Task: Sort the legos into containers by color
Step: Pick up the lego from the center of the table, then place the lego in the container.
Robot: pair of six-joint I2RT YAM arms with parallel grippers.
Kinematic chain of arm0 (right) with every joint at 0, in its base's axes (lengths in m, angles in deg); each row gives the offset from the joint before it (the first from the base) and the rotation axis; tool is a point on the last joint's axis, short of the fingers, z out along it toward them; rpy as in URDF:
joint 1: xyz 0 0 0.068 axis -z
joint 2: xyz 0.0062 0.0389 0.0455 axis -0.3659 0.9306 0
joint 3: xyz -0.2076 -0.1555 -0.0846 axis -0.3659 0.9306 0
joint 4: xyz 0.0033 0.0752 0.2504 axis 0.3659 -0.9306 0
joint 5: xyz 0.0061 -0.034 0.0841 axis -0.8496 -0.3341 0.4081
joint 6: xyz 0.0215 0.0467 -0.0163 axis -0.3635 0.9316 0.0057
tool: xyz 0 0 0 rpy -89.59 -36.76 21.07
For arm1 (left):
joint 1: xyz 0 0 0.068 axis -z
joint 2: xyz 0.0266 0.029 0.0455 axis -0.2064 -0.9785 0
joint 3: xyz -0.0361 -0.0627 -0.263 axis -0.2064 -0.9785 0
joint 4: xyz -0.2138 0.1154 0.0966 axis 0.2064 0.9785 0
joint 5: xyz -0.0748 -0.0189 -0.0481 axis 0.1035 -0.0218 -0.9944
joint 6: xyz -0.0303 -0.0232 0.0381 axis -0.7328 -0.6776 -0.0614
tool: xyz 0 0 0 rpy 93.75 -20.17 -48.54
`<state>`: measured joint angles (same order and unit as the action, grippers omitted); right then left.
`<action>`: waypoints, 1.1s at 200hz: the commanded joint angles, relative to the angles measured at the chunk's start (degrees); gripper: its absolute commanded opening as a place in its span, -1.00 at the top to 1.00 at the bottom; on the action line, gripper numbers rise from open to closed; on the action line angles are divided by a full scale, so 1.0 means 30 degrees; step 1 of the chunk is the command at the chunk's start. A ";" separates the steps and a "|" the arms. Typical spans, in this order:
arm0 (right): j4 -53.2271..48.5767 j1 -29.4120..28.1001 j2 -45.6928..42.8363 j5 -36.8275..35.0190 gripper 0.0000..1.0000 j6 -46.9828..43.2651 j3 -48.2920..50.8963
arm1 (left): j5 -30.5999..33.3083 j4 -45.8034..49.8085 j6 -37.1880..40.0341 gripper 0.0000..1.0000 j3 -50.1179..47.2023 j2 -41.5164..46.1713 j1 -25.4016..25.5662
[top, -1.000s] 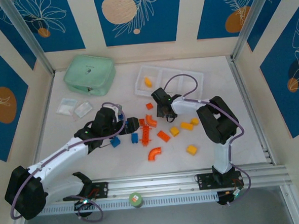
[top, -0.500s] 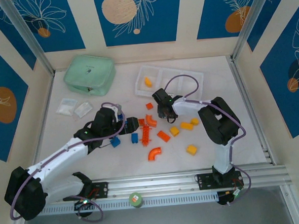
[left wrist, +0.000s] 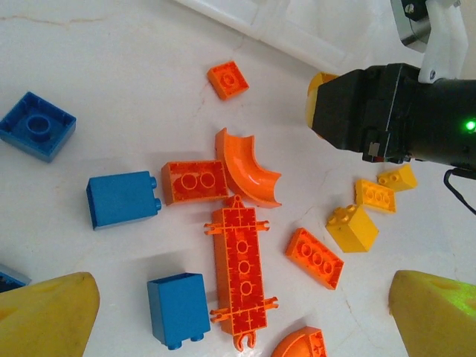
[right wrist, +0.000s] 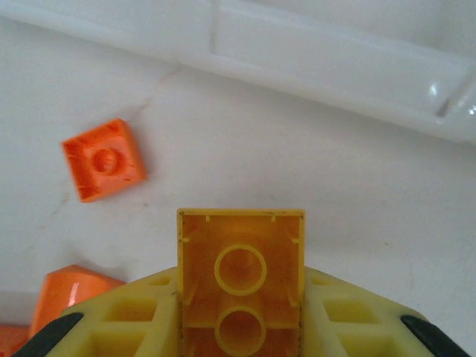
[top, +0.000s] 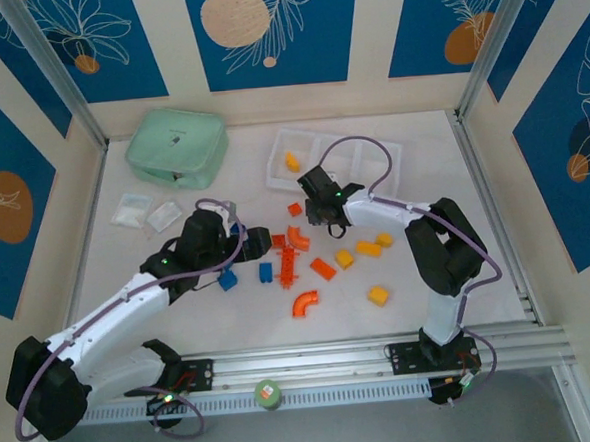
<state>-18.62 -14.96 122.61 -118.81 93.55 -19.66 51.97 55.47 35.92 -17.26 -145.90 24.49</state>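
Note:
The robot's right gripper needs to move outward over the white tray's rim next, to the tray's section with one yellow piece (top: 291,162), and let go of the yellow-orange brick there, because the colors match.
My right gripper (right wrist: 240,297) is shut on a yellow-orange brick (right wrist: 240,279), hollow underside toward the camera, held above the table just short of the white tray (right wrist: 335,63). From above, that gripper (top: 319,207) hangs in front of the tray (top: 396,153), whose left compartment holds one yellow piece (top: 291,162). My left gripper (left wrist: 242,305) stands open over a long orange plate (left wrist: 242,279), with a blue brick (left wrist: 177,309) beside it. Orange, blue and yellow legos lie scattered mid-table, among them an orange arch (top: 305,303).
A mint green lidded box (top: 175,148) sits at the back left, with two clear bags (top: 132,210) in front of it. A small orange square brick (right wrist: 103,159) lies left of the held brick. Yellow bricks (top: 379,295) lie right of the pile.
My right gripper has shut on the yellow-orange brick and lifted it straight up. The left arm has shifted only slightly.

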 commanded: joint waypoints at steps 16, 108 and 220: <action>0.0053 -0.0150 0.0173 0.0025 0.58 -0.1636 -0.2457 | 0.0438 0.0849 0.0714 -0.99 0.1002 0.0307 -0.0574; -0.0960 0.0971 0.6464 0.0377 0.59 -0.3523 -1.1517 | -0.0211 0.0740 0.0977 -0.99 0.1972 -0.0504 -0.3168; -0.3711 0.1347 0.9489 0.0925 -0.14 -0.4633 -1.7690 | -0.0952 0.0924 0.1342 -0.99 0.2435 -0.0709 -0.4246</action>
<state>-27.06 -9.91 154.25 -117.82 81.25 -72.77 50.72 57.81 38.91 -11.82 -148.22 12.41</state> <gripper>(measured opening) 0.554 0.994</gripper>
